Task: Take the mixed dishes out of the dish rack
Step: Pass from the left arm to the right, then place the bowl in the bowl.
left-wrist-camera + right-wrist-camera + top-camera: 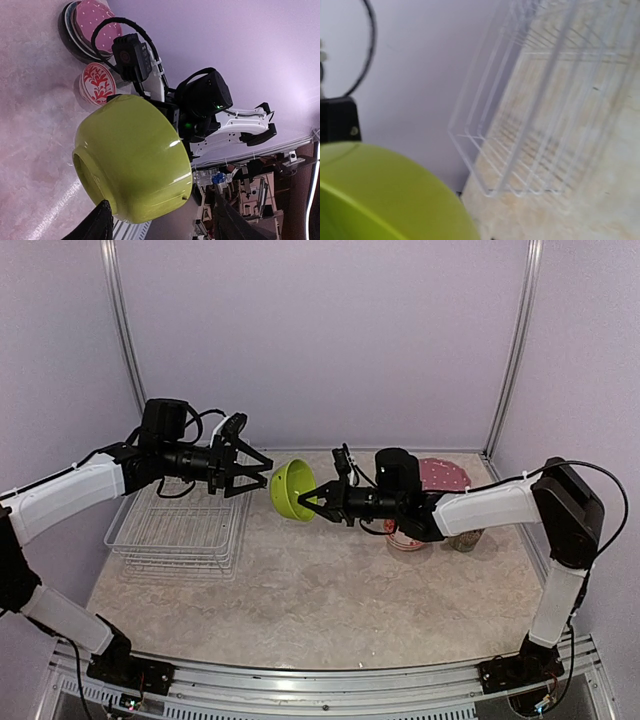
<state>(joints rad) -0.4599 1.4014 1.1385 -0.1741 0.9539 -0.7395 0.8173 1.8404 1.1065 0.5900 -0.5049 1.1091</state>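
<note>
The lime-green bowl (293,489) hangs sideways, so it goes over the small white-and-red bowl (406,541) next. The right gripper tilts its fingers down, lowers and releases it there.
The lime-green bowl (293,489) hangs in the air on its side, above the table between the two arms. My right gripper (312,502) is shut on its rim from the right. My left gripper (258,474) is open just left of the bowl, its fingers spread toward it. In the left wrist view the bowl (131,159) fills the space ahead of my open fingers (102,222). In the right wrist view a large curved part of the bowl fills the lower left, beside the wire rack; my fingers are hidden. The white wire dish rack (180,530) stands at the left with no dishes in it.
A stack of plates topped by the pink polka-dot plate (446,475) lies at the back right. The small white-and-red bowl (404,539) and the mug (467,539) stand under the right arm. Walls enclose the table on three sides.
</note>
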